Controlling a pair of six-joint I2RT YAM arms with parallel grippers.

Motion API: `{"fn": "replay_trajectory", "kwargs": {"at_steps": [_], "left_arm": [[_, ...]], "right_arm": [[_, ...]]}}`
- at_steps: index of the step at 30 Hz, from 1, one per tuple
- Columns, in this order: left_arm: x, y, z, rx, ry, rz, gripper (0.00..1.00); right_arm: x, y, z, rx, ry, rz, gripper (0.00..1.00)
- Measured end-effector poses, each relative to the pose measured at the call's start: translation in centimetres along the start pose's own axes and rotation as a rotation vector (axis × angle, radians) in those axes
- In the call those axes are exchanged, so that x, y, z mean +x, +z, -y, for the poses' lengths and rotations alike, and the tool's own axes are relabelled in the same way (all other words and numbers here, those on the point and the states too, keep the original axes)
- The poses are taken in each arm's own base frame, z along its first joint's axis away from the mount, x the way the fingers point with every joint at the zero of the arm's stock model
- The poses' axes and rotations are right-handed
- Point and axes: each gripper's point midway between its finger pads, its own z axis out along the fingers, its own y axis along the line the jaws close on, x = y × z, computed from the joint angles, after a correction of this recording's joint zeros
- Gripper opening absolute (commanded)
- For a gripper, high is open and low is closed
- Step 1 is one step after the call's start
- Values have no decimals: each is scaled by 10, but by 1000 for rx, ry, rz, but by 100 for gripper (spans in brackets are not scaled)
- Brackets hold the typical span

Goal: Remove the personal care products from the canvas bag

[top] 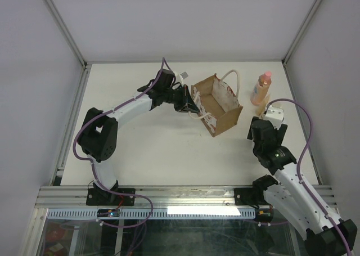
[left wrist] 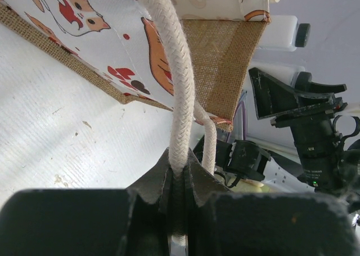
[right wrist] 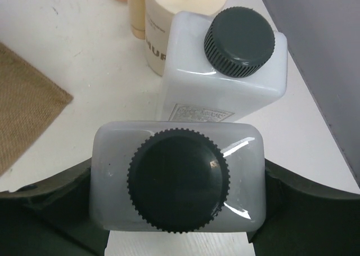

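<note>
I need to lower my right gripper toward the tabletop by the second white bottle's near side (right wrist: pixel 203 108) next, then release, as the squarish bottle is higher than its neighbor.
The canvas bag (top: pixel 218 105) stands mid-table, open, tilted; no bottle shows in its pale inside. My left gripper (top: pixel 188 102) is shut on its cream rope handle (left wrist: pixel 179 98) on the printed side (left wrist: pixel 107 36). My right gripper (right wrist: pixel 179 211) is shut on a white squarish bottle with a dark cap (right wrist: pixel 179 180), right of the bag (top: pixel 274 113). A second white bottle (right wrist: pixel 225 70), the cream bottle (right wrist: pixel 180 8) and the peach-orange bottle (top: pixel 261 87) stand just beyond it.
The grey enclosure wall (top: pixel 332 87) rises close on the right of the bottles. A burlap corner of the bag (right wrist: pixel 22 98) lies left of my right gripper. The right arm (left wrist: pixel 315 132) shows beyond the bag in the left wrist view.
</note>
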Motion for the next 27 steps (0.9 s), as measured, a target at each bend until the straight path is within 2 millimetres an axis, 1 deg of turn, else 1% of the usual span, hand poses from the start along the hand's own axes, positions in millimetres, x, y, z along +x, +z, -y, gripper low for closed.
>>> {"fn": "replay_trajectory", "kwargs": {"at_steps": [4,10,11,13,17,19,20,22,24,27], "left_arm": [[0,0,0,0,-3,0,0],[0,0,0,0,-9,0,0],[0,0,0,0,-9,0,0],[0,0,0,0,-10,0,0],[0,0,0,0,-10,-1,2],[0,0,0,0,-10,0,5],[0,0,0,0,-9,0,8],[0,0,0,0,-10,0,19],[0,0,0,0,-10,0,29],[0,0,0,-1,-9,0,44]], "right_arm": [[1,10,0,26,64,35,0],[6,17,2,52,134,45,0],[8,18,2,57,141,42,2],[11,19,4,68,158,37,14],[14,19,7,88,195,36,30],[15,19,7,93,211,38,42],[15,19,8,94,215,38,48],[15,19,8,100,227,39,57],[16,20,9,112,240,39,73],[16,20,10,120,251,37,92]]}}
